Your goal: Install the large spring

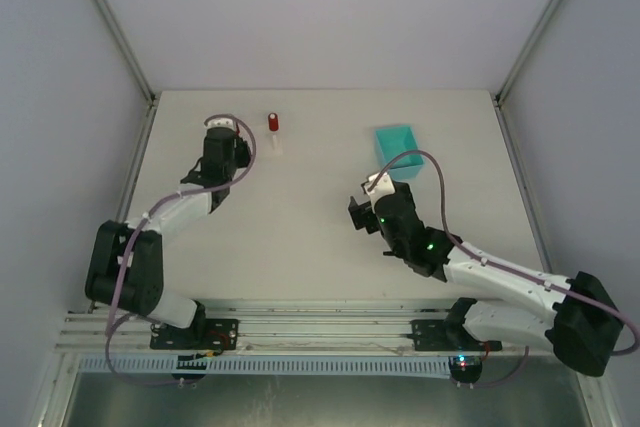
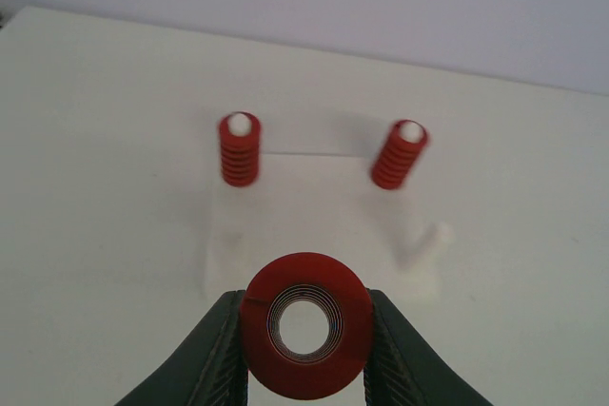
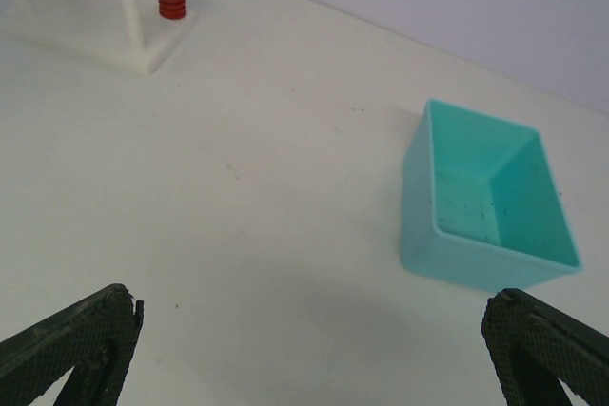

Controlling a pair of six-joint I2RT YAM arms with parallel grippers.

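Note:
I will next move my left gripper outward, to the left in its wrist view and down, and release the spring over the base's near-corner peg, because that peg stands bare.
The large spring (image 2: pixel 306 275), red and seen end-on as a thick ring, sits between the fingers of my left gripper (image 2: pixel 305 330), which is shut on it. Just beyond it lies the white base (image 2: pixel 314 221), carrying two small red springs (image 2: pixel 239 149) (image 2: pixel 399 155) on its far pegs and one bare white peg (image 2: pixel 425 242) at the near right. In the top view the left gripper (image 1: pixel 222 129) hangs just left of the base (image 1: pixel 275 139). My right gripper (image 3: pixel 314 358) stands wide open over bare table, holding nothing, seen in the top view as the right gripper (image 1: pixel 360 215) mid-table.
An open teal bin (image 1: pixel 395 145) stands at the back right; its inside (image 3: pixel 485 192) looks empty. The base (image 3: pixel 95 30) shows far left of the right gripper. Pale walls and metal frame posts close in the table.

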